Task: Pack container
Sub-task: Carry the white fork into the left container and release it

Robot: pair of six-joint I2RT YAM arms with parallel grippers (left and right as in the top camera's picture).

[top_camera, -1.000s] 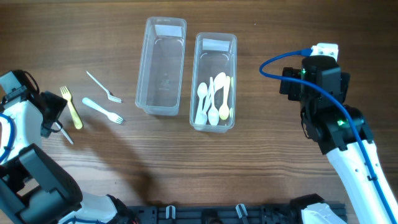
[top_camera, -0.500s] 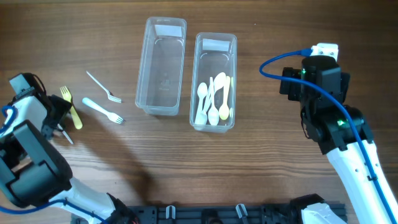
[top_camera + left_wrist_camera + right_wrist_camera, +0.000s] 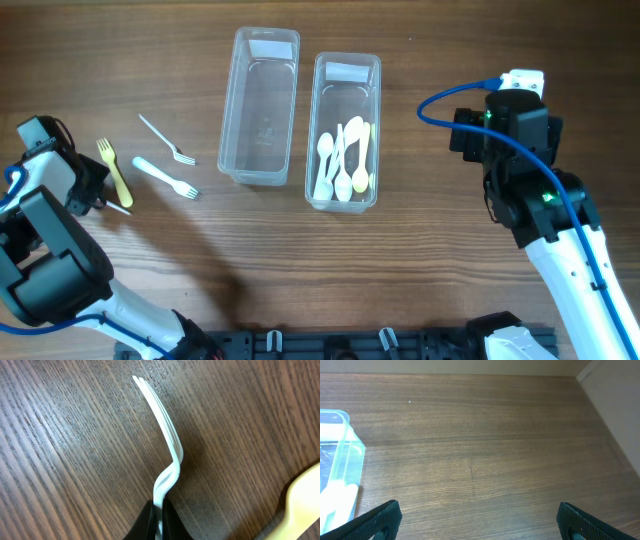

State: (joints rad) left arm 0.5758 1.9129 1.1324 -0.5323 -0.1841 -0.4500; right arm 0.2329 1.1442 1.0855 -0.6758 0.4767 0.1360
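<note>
Next, my left gripper should lift the white fork, swing right in the overhead view and release it inside the empty clear container [image 3: 260, 108], since the other one holds spoons.
In the left wrist view my left gripper [image 3: 161, 522] is shut on the handle of a white fork [image 3: 165, 435], whose tines point away over the wood. Overhead, the left gripper [image 3: 97, 202] sits at the table's left edge with that fork [image 3: 119, 208] sticking out to the right. A yellow fork [image 3: 116, 173], a pale blue fork [image 3: 164, 178] and another white fork [image 3: 166, 140] lie nearby. The left clear container [image 3: 240, 110] is empty, while the right container [image 3: 376, 120] holds several spoons [image 3: 343, 160]. My right gripper [image 3: 480, 527] is open over bare wood.
The yellow fork's handle [image 3: 300, 505] lies close to the right of my left gripper. The spoon container's corner [image 3: 340, 455] shows at the left of the right wrist view. A blue cable [image 3: 440, 100] loops off the right arm.
My left gripper has closed on the white fork's handle; before, its jaws were open around it. The right arm has not moved.
</note>
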